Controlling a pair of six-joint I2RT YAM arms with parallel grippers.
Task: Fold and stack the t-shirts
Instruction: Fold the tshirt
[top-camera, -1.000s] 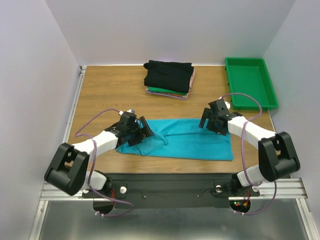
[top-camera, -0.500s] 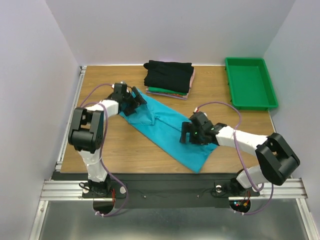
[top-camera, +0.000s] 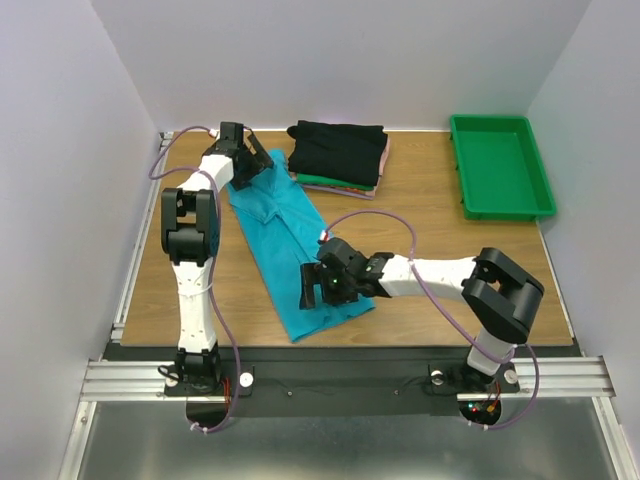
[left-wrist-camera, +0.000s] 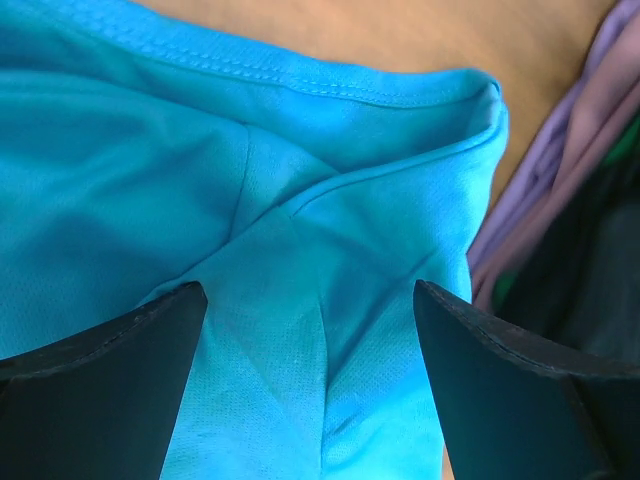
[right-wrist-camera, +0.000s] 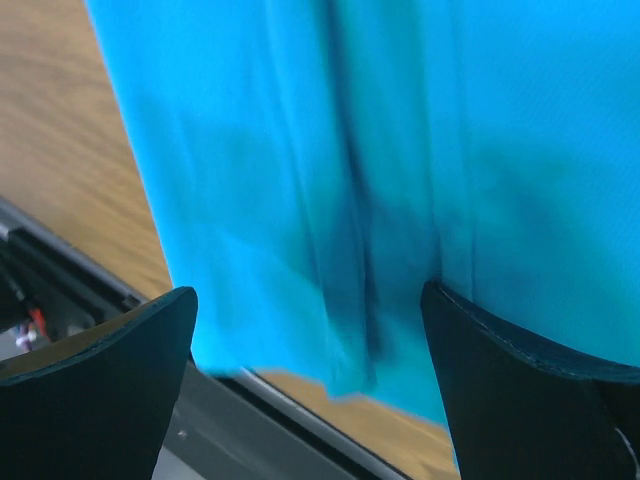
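The teal t-shirt's corner nearest the black bar lies below my left gripper, back toward my base. My left gripper should draw back and down onto that corner next.
The teal t-shirt lies in a long crumpled diagonal band on the wooden table, from the back left down to the near middle. My left gripper is over its far end, next to the stack; in the left wrist view its jaws stand wide apart over the teal cloth. My right gripper is over the near end; the right wrist view shows jaws wide apart over blurred teal cloth. The folded stack has the black shirt on top, green and pink beneath.
A rigid green tray stands at the back right. The stack's edge lies just right of my left fingers. The table's front edge and black rail are close under the shirt's near end. Side walls close in the table.
The shirt swung from lying across the near table to a steep diagonal. My left gripper moved to the back left beside the stack; my right gripper moved left and nearer.
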